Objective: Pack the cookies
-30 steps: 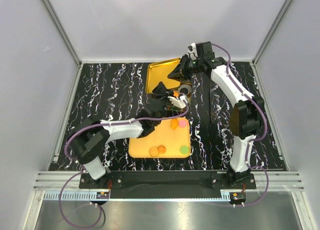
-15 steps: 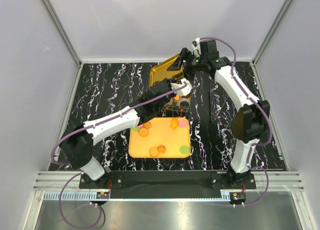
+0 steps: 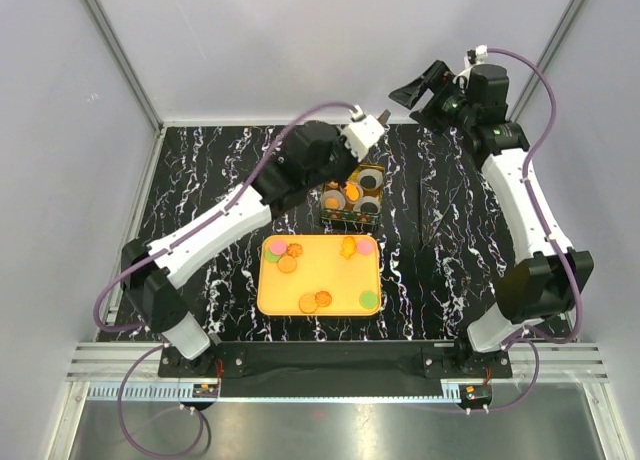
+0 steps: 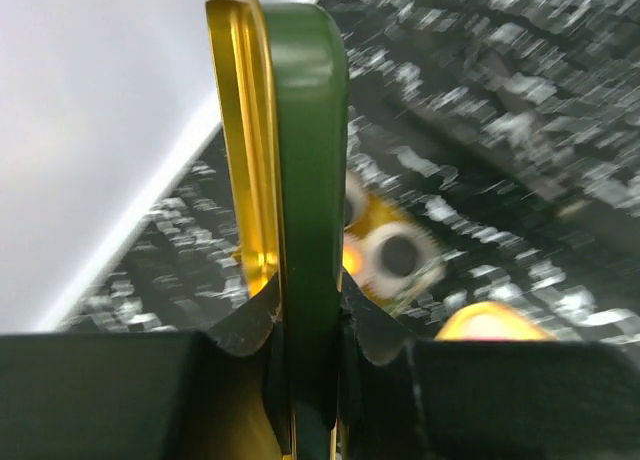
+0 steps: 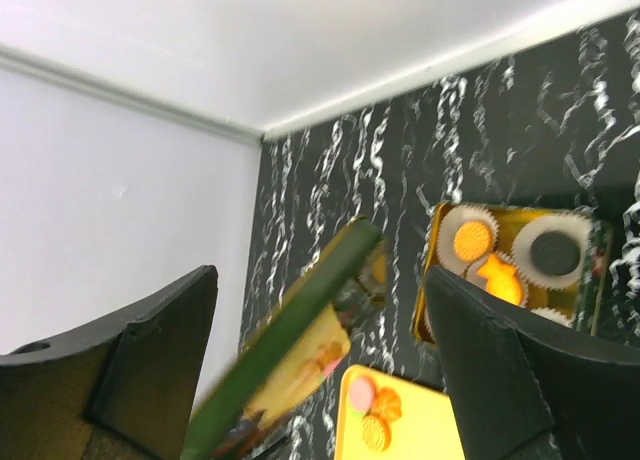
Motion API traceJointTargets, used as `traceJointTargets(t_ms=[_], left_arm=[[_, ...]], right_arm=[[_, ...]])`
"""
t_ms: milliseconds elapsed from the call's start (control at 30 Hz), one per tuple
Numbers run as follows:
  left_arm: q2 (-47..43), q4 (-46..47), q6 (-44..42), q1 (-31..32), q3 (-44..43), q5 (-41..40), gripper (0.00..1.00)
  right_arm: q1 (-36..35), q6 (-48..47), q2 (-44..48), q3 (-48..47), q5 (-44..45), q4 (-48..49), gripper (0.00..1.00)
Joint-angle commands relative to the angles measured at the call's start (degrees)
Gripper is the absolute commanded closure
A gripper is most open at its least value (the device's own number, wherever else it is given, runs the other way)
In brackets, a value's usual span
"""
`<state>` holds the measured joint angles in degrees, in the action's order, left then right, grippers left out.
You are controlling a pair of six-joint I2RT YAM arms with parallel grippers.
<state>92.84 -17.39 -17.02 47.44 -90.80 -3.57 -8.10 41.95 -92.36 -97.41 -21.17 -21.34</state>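
Next, my left gripper turns the green lid [image 4: 305,130] flat, gold side down, lowers it onto the open gold tin [image 4: 388,248] and releases it, because the cookies there lie uncovered.
My left gripper [image 4: 305,310] is shut on the edge of a green tin lid [image 4: 305,130] with a gold inside, held edge-on in the air. Behind it lies the open gold tin [image 3: 352,218] of white paper cups, some holding orange and black cookies [image 3: 352,192]. More cookies [image 3: 315,301], orange, pink and green, lie on the yellow tray [image 3: 330,280]. My right gripper [image 3: 418,85] is open and empty, raised at the back right. Its wrist view shows the lid [image 5: 290,325] tilted left of the tin [image 5: 425,280], above the tray [image 5: 420,430].
The black marbled table [image 3: 220,200] is bounded by grey walls at the back and sides. My left arm [image 3: 230,220] stretches diagonally from the near left over the table to the tin's back edge.
The right gripper has opened, let go of the lid and swung up to the back right. The left arm has lifted the lid and stretched further back.
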Motion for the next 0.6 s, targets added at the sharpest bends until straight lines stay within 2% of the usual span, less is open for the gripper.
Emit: traceJointTargets(t_ms=[0, 67, 133, 167, 267, 367, 433, 500, 567], left_arm=[[1.55, -1.86, 16.19, -5.93, -6.04, 16.87, 1.0], [3.66, -0.55, 26.26, -8.93, -7.54, 25.4, 1.0], [7.59, 0.86, 35.67, -13.32, -9.38, 30.09, 1.0], [8.93, 1.99, 38.96, -14.9, -9.3, 36.21, 1.0], [13.59, 12.78, 52.14, -19.39, -5.55, 45.98, 1.0], [17.53, 21.67, 60.15, -21.6, -2.73, 50.22, 1.0], [19.21, 31.85, 68.64, -22.74, -0.09, 52.26, 1.0], [22.02, 40.54, 73.42, -23.7, 2.03, 54.63, 1.0], [24.92, 44.7, 79.04, -24.41, 2.73, 56.03, 1.0]], right_arm=[[0.1, -1.43, 1.83, 4.66, 4.64, 4.63, 0.08], [0.1, -2.4, 2.44, 7.57, 3.68, 6.92, 0.08], [0.1, -2.67, 3.06, 13.01, 2.98, 11.22, 0.07], [0.1, -2.58, 3.49, 16.42, 2.98, 12.37, 0.07], [0.1, -3.28, 3.06, 20.83, 3.15, 15.1, 0.07], [0.01, -4.25, 2.19, 23.83, 3.24, 16.59, 0.09], [0.01, -4.51, 1.57, 25.15, 3.06, 17.91, 0.09], [-0.25, -4.6, 0.51, 26.74, 2.45, 18.79, 0.11], [-1.21, -5.74, -0.62, 27.35, 3.06, 18.8, 0.11]])
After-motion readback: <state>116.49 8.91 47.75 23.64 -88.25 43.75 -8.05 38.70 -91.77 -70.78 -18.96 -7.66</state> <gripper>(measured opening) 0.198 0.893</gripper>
